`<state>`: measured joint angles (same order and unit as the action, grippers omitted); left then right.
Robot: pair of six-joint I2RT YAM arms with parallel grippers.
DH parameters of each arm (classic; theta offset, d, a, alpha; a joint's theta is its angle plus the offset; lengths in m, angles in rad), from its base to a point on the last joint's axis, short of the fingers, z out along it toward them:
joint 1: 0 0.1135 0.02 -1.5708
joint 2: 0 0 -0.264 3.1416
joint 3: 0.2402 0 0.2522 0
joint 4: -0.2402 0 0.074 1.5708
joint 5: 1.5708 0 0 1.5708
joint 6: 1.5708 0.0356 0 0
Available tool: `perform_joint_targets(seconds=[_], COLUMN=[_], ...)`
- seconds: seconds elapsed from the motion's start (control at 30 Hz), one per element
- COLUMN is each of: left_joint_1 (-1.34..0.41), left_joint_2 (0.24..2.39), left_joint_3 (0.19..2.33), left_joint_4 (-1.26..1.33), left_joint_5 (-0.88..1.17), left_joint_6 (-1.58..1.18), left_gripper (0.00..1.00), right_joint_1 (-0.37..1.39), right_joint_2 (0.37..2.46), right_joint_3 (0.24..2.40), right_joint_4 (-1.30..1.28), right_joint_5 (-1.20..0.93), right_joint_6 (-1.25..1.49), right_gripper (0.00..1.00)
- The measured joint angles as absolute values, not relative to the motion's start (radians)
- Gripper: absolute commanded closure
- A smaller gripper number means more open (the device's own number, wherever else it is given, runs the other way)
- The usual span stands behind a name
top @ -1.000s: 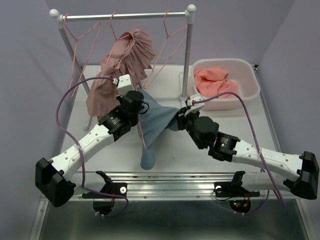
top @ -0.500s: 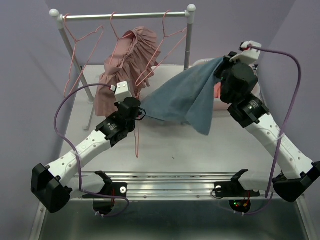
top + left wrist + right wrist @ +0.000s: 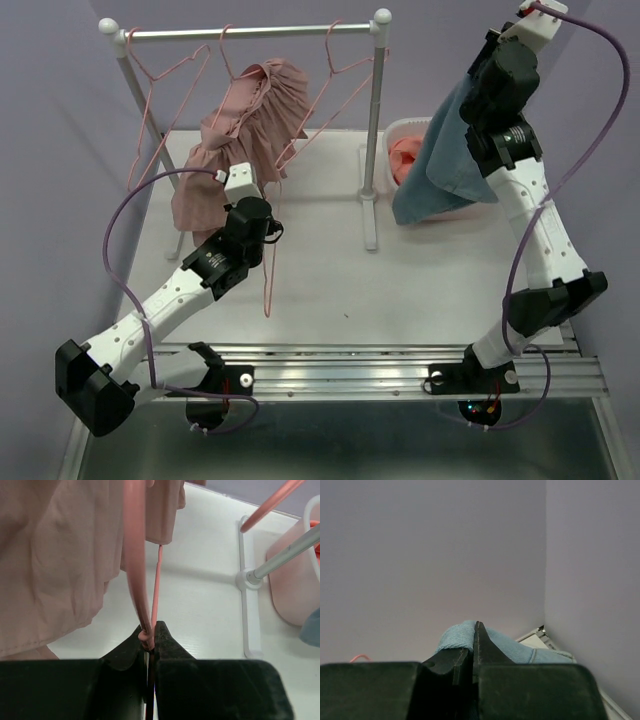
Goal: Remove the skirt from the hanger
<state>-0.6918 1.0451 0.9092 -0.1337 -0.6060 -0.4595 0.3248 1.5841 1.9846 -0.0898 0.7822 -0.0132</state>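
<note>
The white basket lies below and already holds coral clothes. My right gripper next lowers the blue skirt down inside its rim and releases it there.
The blue skirt (image 3: 440,160) hangs free from my right gripper (image 3: 472,82), which is shut on its top edge and raised high over the white basket (image 3: 503,184). In the right wrist view the blue cloth (image 3: 462,634) is pinched between the shut jaws of the gripper (image 3: 474,636). My left gripper (image 3: 266,228) is shut on the bare pink hanger (image 3: 266,285), which dangles below it over the table. In the left wrist view the hanger wire (image 3: 137,565) runs into the shut jaws of the gripper (image 3: 150,636).
A clothes rack (image 3: 250,32) stands at the back with a pink garment (image 3: 240,140) and two empty pink hangers (image 3: 160,80) on it. Its right post and foot (image 3: 372,200) stand beside the basket, which holds coral clothes (image 3: 408,155).
My right arm swung up and to the right, pulling the blue skirt off the hanger and carrying it over the basket. The left gripper kept the hanger, now bare.
</note>
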Motion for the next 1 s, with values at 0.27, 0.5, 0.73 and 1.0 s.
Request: perform_joint_targets(seconds=[0.27, 0.5, 0.73, 1.0], left_joint_1=[-0.692, -0.692, -0.692, -0.692], left_joint_2=[1.029, 1.018, 1.018, 1.035], left_joint_3=[0.909, 0.909, 0.91, 0.965], left_joint_4=[-0.131, -0.131, -0.132, -0.13], left_joint_5=[-0.604, -0.605, -0.607, -0.613], left_joint_6=[-0.447, -0.446, -0.441, -0.401], left_gripper=[1.0, 1.0, 1.0, 1.0], right_joint_1=[0.174, 0.067, 0.06, 0.066], right_joint_2=[1.894, 2.038, 1.943, 1.724], right_joint_3=[2.216, 2.296, 1.922, 1.251], right_joint_4=[-0.109, -0.076, 0.123, 0.287], right_joint_5=[0.707, 0.626, 0.51, 0.45], right_joint_6=[-0.015, -0.035, -0.018, 0.162], right_gripper=[0.99, 0.99, 0.99, 0.45])
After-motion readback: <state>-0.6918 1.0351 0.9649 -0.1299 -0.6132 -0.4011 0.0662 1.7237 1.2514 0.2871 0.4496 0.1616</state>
